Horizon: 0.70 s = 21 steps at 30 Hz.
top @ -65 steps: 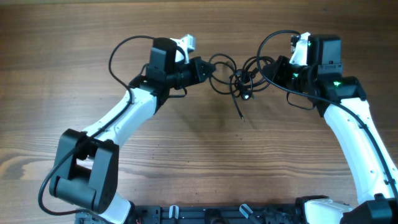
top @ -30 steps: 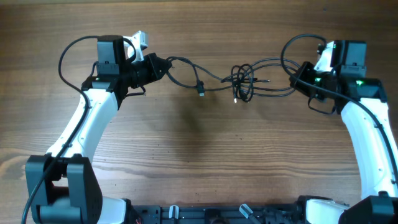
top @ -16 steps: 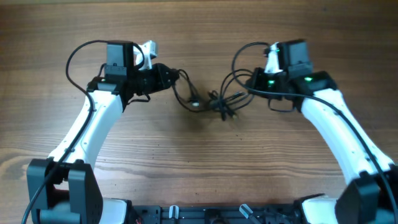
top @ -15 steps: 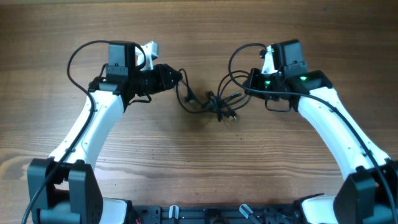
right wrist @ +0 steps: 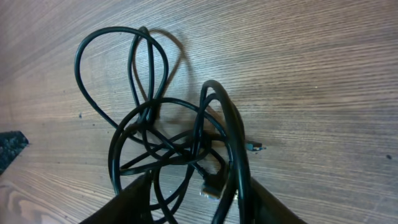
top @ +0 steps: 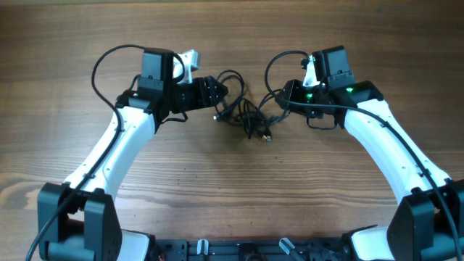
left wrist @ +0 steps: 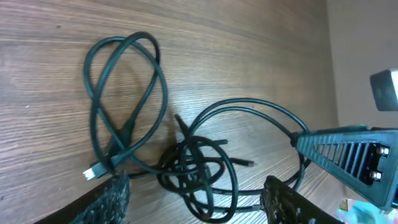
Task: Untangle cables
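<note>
My left gripper is about to move down and to the right in the overhead view, onto the bunched loops of the knot [top: 248,119] [left wrist: 193,165], because the cables cross most thickly there.
The cables [top: 246,112] lie as a slack tangle of thin black loops on the wooden table, between my two grippers. My left gripper [top: 220,93] sits just left of the heap and stands open; in the left wrist view its fingers [left wrist: 112,200] straddle the knot [left wrist: 193,165] without pinching it. A silver plug [left wrist: 91,173] lies by the left finger. My right gripper [top: 281,101] is at the heap's right edge, open too. In the right wrist view, loops [right wrist: 168,137] and a plug [right wrist: 211,186] pass loosely between its jaws.
The wooden table [top: 232,188] spreads all around the tangle. Each arm's own thicker black wire arcs above its wrist [top: 109,61]. The right gripper's finger [left wrist: 348,155] shows in the left wrist view, close beyond the cables. Arm bases stand at the front edge.
Both grippers moved inward from a wide stretch, so the drawn-out cables bunched up and dropped into a heap. Both jaws went from shut on the cables to open.
</note>
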### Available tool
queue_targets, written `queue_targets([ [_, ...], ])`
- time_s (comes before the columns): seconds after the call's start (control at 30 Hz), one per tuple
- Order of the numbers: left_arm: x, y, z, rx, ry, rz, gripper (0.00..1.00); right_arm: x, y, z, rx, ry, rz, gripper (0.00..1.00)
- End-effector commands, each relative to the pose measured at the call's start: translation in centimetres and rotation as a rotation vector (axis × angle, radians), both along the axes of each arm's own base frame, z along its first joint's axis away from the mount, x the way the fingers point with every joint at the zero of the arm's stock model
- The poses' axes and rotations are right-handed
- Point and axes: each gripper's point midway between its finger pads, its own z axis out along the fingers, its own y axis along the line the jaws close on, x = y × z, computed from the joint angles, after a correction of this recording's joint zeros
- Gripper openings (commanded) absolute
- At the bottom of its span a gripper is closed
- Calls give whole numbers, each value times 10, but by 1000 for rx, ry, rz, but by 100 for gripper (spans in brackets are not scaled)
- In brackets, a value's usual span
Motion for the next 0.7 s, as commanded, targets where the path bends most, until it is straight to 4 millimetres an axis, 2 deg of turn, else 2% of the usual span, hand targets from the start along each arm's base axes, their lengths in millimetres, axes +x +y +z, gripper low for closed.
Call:
queue_targets([
  [0.0,-3,-16,13,15,-56,-34,67,4,2,3,-6,-22,21,64],
  [0.07,-6,-22,8,30,-47,-34,65,5,1,3,-11,-23,20,69],
  [0.17,-8,-28,1,18,17,11,65,4,-3,8,-9,-30,11,70],
  [0.3,-14,-41,-5,-2,70,18,65,5,-9,28,-1,-80,-6,71],
  [0.43,-23,-56,-5,-2,71,-16,58,2,-12,50,13,-136,-10,76],
  [0.67,-27,-47,-27,136,108,85,56,-3,-10,54,34,-125,-16,77],
])
